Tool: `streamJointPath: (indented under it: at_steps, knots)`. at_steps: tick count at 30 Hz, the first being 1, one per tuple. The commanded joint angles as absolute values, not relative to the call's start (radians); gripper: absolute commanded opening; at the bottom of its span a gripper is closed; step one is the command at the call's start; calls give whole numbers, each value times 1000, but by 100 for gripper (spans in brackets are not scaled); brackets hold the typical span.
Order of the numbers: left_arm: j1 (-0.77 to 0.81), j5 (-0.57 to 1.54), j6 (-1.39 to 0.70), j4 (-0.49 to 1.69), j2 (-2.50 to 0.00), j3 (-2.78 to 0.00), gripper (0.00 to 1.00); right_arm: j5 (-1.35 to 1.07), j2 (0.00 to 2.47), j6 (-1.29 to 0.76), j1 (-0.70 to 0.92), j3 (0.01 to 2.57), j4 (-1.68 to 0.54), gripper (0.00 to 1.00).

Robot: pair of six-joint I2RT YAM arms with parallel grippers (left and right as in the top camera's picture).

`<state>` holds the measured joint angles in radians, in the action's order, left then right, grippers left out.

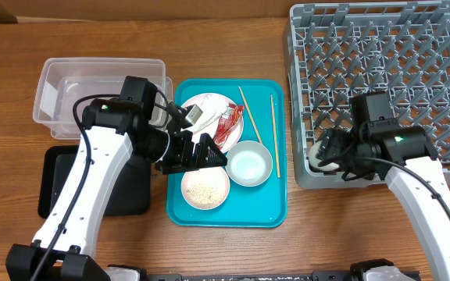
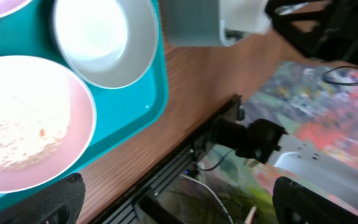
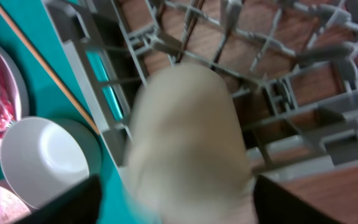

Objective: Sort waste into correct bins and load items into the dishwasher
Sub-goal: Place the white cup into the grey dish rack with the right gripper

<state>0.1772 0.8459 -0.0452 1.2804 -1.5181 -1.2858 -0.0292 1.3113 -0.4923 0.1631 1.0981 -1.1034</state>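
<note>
My left gripper lowers back to the rice dish's rim on the bowl's side (image 1: pixel 228 183) (image 2: pixel 88 93) next, before it closes. Empty tray leaves room for a finger there.
A teal tray (image 1: pixel 268 211) holds a large white plate (image 1: pixel 196 101) with a crumpled white napkin (image 1: pixel 196 114) and a red snack wrapper (image 1: pixel 229 125), a silvery-grey bowl (image 1: pixel 250 164), a smaller dish of rice (image 1: pixel 205 190) and two chopsticks (image 1: pixel 250 115). My left gripper (image 1: pixel 209 153) is open and empty, low over the tray between the plate and the dish; its view shows the bowl (image 2: pixel 104 37) and the rice dish (image 2: pixel 23 124). My right gripper (image 1: pixel 325 156) is shut on a small white cup (image 3: pixel 188 137), blurred, at the front left corner of the grey dish rack (image 1: pixel 389 78).
A clear plastic tub (image 1: pixel 61 86) stands at the far left, with a flat black tray (image 1: pixel 57 183) in front of it under my left arm. The rack's lattice wall (image 3: pixel 98 68) stands between the cup and the teal tray.
</note>
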Motion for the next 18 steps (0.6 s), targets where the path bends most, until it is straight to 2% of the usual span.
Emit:
streamJointPath:
  at_steps: [1,6,8,10,13,18]
  knots:
    - [222,749,-84,1277,-1502,-1297,96,-21,1287,-494,160,1151,-1095,85]
    - [371,394,-240,1227,-1504,-1295,94,-51,1229,-489,160,1221,-1112,89]
    - [457,193,-333,1198,-1504,-1280,86,-107,1186,-464,160,1240,-1108,89]
    - [532,79,-393,1157,-1505,-1253,80,-147,1143,-450,160,1245,-1099,89]
    - [635,42,-429,1058,-1518,-1185,76,-162,1072,-441,160,1245,-1095,90]
    - [739,22,-484,929,-1558,-1087,63,-162,988,-441,160,1245,-1098,93]
